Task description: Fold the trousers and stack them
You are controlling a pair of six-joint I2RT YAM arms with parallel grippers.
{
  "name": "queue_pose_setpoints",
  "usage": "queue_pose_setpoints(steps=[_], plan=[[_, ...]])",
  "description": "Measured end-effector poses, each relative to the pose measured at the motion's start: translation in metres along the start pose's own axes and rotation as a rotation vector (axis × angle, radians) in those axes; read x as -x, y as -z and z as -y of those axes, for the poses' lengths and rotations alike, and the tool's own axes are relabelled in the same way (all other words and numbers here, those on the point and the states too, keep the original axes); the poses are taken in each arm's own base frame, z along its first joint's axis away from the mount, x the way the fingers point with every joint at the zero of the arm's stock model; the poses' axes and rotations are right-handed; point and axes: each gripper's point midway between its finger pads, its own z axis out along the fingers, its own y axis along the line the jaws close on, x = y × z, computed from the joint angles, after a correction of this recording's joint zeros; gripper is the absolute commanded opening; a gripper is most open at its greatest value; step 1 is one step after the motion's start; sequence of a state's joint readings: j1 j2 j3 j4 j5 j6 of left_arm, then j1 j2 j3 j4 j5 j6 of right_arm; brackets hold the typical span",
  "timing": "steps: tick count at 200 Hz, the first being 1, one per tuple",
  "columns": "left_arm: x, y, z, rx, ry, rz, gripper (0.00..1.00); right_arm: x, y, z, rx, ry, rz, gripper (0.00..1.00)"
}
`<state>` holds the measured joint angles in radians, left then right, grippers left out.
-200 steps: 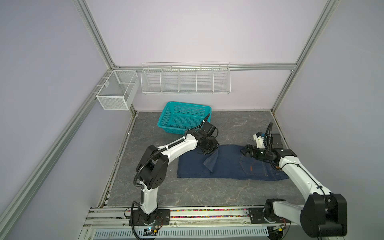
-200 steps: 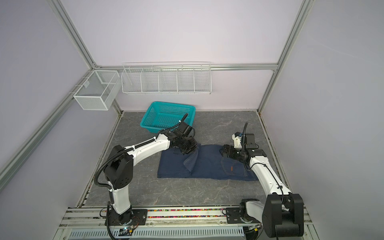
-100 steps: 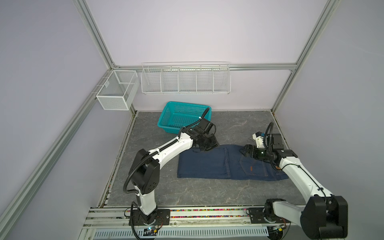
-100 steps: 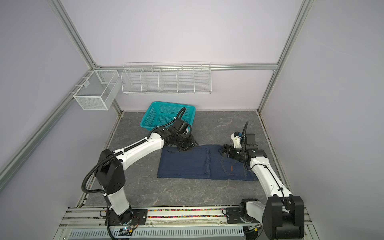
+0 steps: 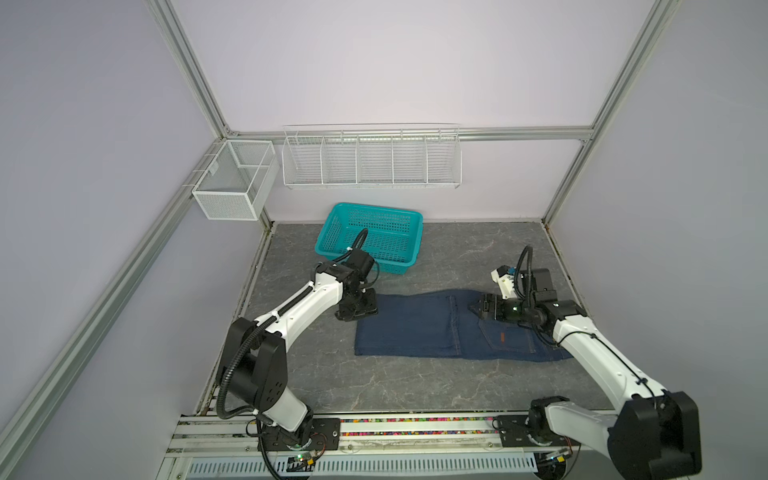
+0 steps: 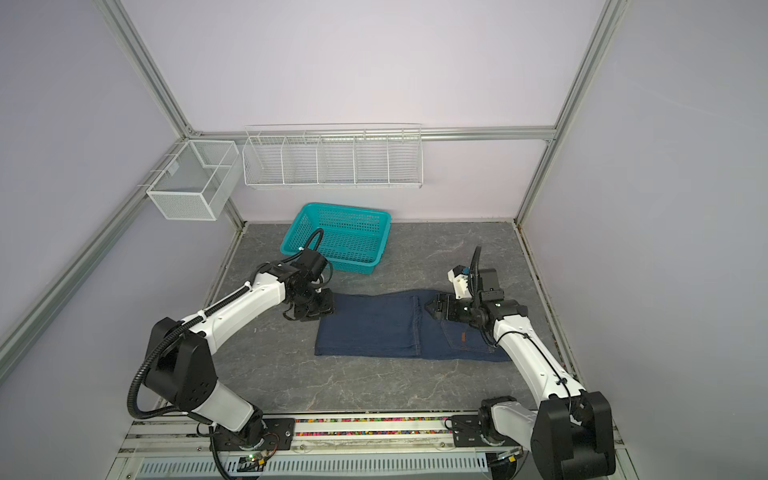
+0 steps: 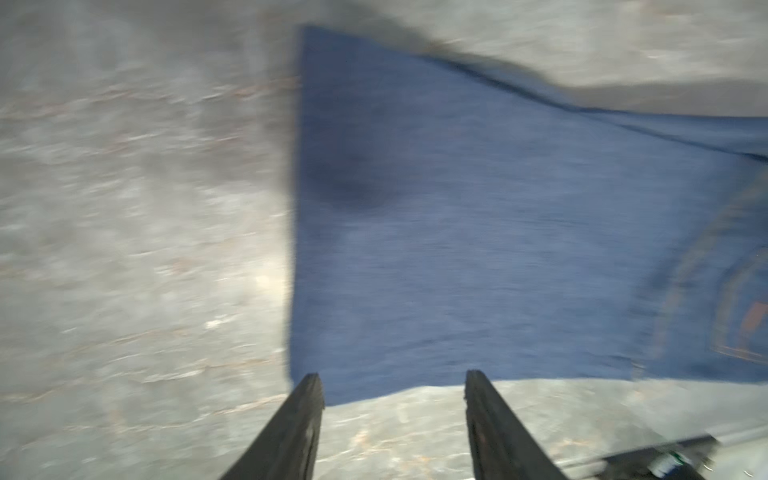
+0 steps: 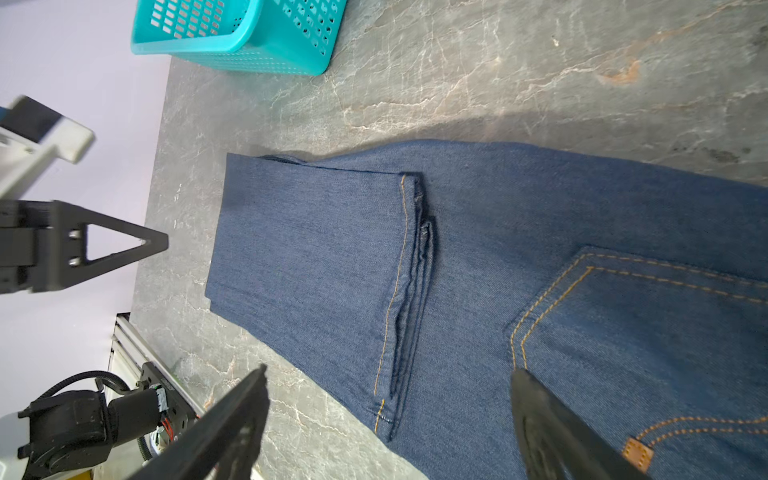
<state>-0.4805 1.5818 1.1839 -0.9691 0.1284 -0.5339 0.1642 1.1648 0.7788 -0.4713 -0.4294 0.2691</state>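
Note:
The left gripper will next move down and close on the trousers' folded edge (image 5: 357,326) (image 7: 296,240) farthest from the back pocket, because that edge is below its open fingers.
The dark navy trousers (image 5: 415,328) (image 6: 374,328) lie flat on the grey table. Their legs are folded over, so the stitched hems (image 8: 399,291) rest near the back pocket (image 8: 644,332) and tan patch (image 8: 638,455). My left gripper (image 5: 359,309) (image 6: 316,309) hovers at the far left corner of the fold, open and empty. In the left wrist view its fingertips (image 7: 395,376) straddle the denim's edge (image 7: 457,228). My right gripper (image 5: 478,309) (image 6: 431,309) (image 8: 389,370) stands wide open over the far edge near the hems, holding nothing.
A teal basket (image 5: 374,206) (image 6: 340,206) (image 8: 232,45) stands behind the left arm near the back wall. On the walls hang a white wire rack (image 5: 372,158) and a mesh box (image 5: 232,183). A rail (image 5: 415,432) runs along the front edge.
My left gripper has let go of the bunched denim near the middle, opened, and moved left to the fold's far corner. The cloth now lies flat. The right arm barely moved.

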Motion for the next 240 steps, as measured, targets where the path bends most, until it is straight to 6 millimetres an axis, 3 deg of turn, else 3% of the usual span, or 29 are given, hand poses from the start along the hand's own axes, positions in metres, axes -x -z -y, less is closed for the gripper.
queue_pose_setpoints(steps=[33,90,135,164,206,240], plan=[[-0.004,-0.015,-0.032,0.032,0.008,-0.039,0.55,-0.001,0.001,0.003,-0.019,0.001,0.005,0.93],[-0.012,-0.051,-0.038,0.015,-0.019,-0.11,0.52,-0.001,0.004,0.005,-0.036,0.006,0.019,0.93],[-0.011,-0.063,-0.029,-0.054,-0.012,-0.112,0.5,-0.003,0.006,0.004,-0.037,0.005,0.017,0.93],[-0.011,-0.068,-0.024,-0.084,-0.008,-0.118,0.39,-0.004,0.01,0.003,-0.041,0.008,0.024,0.93],[-0.013,-0.07,-0.024,-0.09,0.001,-0.131,0.02,-0.007,0.014,0.005,-0.051,0.006,0.021,0.93],[-0.012,-0.061,-0.027,-0.082,0.009,-0.133,0.0,-0.006,0.024,0.017,-0.099,-0.009,0.024,0.94]])
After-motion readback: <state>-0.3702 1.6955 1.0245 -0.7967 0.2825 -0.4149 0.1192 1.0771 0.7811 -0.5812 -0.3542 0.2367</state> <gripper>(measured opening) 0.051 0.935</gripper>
